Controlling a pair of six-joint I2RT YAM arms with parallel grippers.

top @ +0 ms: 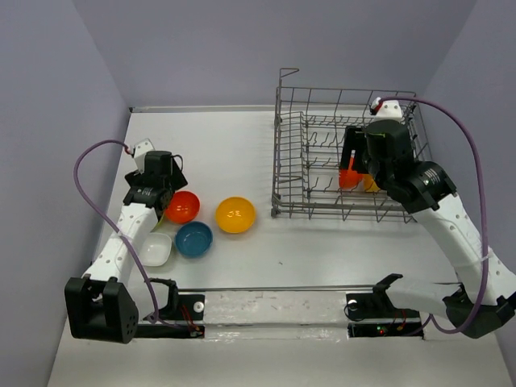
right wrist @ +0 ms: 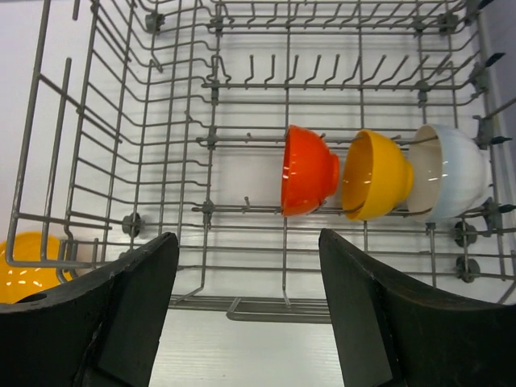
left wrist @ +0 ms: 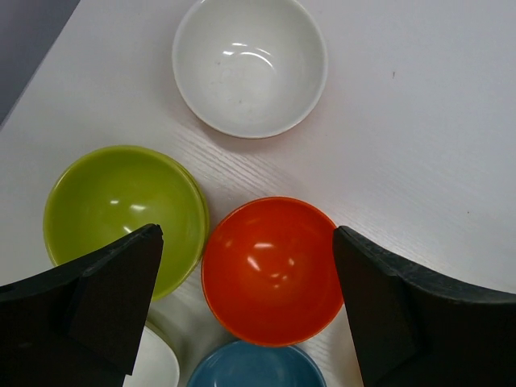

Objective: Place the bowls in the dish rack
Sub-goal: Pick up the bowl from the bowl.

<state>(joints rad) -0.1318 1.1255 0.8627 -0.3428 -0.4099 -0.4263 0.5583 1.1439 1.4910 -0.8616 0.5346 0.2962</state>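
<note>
My left gripper moves down and to the left in its wrist view next, since the lime green bowl's rim (left wrist: 204, 226) by the red-orange one lies that way.
In the left wrist view my left gripper (left wrist: 247, 234) hangs open above a cluster of bowls: a red-orange bowl (left wrist: 272, 270) between the fingers and below them, a lime green bowl (left wrist: 121, 214), a blue bowl (left wrist: 258, 367) and a round white bowl (left wrist: 250, 64). The dish rack (top: 290, 161) stands at the right. My right gripper (right wrist: 246, 238) is open and empty over the rack's near side. On the tines stand a red-orange bowl (right wrist: 309, 171), an orange-yellow bowl (right wrist: 375, 175) and a white bowl (right wrist: 447, 171), all on edge.
From above, another orange-yellow bowl (top: 235, 214) sits on the table left of the rack, next to the blue bowl (top: 194, 239) and a squarish white bowl (top: 156, 249). The rack's tall wire sides (right wrist: 121, 121) are below my right gripper.
</note>
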